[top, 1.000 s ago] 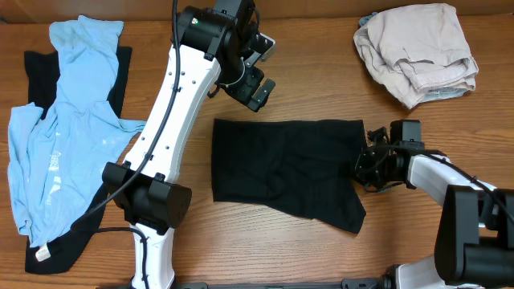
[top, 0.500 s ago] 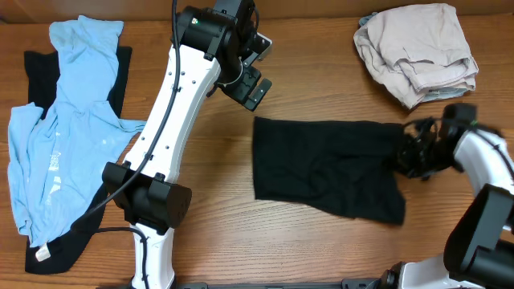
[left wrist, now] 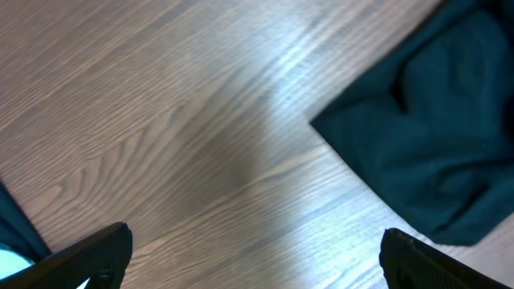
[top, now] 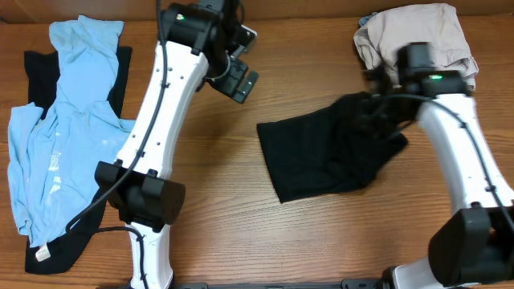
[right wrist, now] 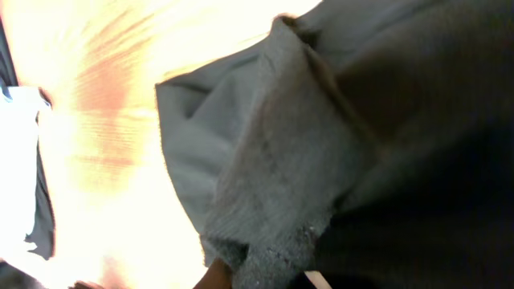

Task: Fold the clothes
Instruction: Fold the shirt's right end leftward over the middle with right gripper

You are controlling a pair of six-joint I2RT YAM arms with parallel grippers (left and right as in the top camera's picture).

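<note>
The shirt's flat end (top: 283, 159) (right wrist: 189, 132) is uncovered, so I will sweep my right gripper with the bunched fabric over it, to the left in the overhead view, and release.
The black shirt (top: 321, 156) lies folded on the table right of centre. Its right end is lifted and bunched at my right gripper (top: 376, 112), which is shut on it. In the right wrist view the dark fabric (right wrist: 305, 160) covers the centre and right, with bare wood showing at the left. My left gripper (top: 241, 80) hangs open and empty above bare wood, left of and behind the shirt. In the left wrist view its two fingertips (left wrist: 96, 253) sit wide apart at the bottom, with the shirt's corner (left wrist: 426, 136) at the upper right.
A light blue garment (top: 64, 120) lies spread over another black one (top: 36, 72) at the far left. A crumpled beige pile (top: 418, 48) sits at the back right, just behind my right arm. The left arm's base (top: 144, 201) stands at the front left.
My right gripper dragged the black shirt to the right, then lifted its right end up and toward the back. My left gripper shifted slightly left and stayed open.
</note>
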